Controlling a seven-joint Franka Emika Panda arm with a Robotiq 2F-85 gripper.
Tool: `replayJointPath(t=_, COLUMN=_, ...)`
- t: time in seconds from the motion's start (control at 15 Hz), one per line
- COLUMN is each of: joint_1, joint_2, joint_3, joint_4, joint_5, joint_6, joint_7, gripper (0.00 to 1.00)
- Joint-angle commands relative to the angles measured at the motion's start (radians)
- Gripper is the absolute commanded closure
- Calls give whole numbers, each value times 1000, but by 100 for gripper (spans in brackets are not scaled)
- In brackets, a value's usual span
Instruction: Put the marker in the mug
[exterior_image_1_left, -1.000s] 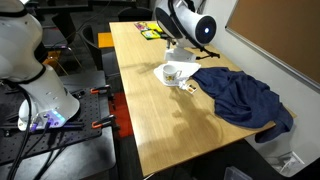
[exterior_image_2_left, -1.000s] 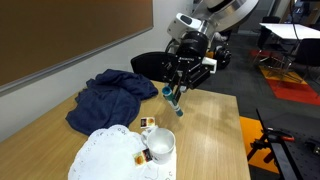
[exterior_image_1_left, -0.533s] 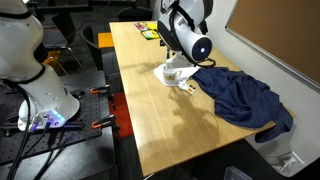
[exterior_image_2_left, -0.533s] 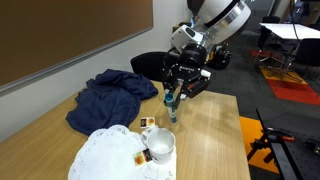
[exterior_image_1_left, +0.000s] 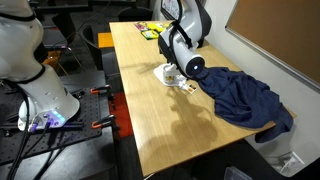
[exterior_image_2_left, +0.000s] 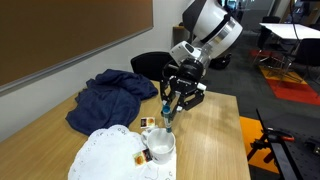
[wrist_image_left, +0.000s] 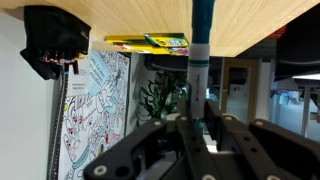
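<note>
The marker needs to move with my gripper toward the blue cloth's side next, then go down over the mug's open top.
The white mug stands on a white lace doily; in the exterior view from the table's other end the arm partly covers it. My gripper is shut on the teal marker, holding it upright just above and beside the mug's rim. In the wrist view the marker rises from between my fingers, teal at the tip and pale near the jaws, pointing at the wooden table. In that view the mug is out of sight.
A crumpled blue cloth lies beside the mug, also showing in an exterior view. Small yellowish bits sit by the doily. Marker boxes lie at the table's far end. A black chair stands behind.
My gripper has come down and moved toward the mug with the marker in it. The mug and cloth have not moved.
</note>
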Motion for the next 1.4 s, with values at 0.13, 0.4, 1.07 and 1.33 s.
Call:
replayJointPath(t=0.13, joint_1=-8, joint_2=75, joint_3=-8, joint_4=58, joint_5=34, joint_6=-56, joint_7=-35, gripper=95)
replayJointPath(t=0.4, joint_1=-16, joint_2=121, joint_3=-8, joint_4=89, joint_5=44, joint_6=-69, joint_7=-38, gripper=95)
replayJointPath(t=1.07, joint_1=-24, joint_2=188, joint_3=-8, joint_4=148, joint_5=69, joint_6=-90, joint_7=-25, gripper=91)
replayJointPath(t=1.33, joint_1=-24, joint_2=196, joint_3=-7, joint_4=136, joint_5=68, joint_6=-99, joint_7=-25, gripper=46)
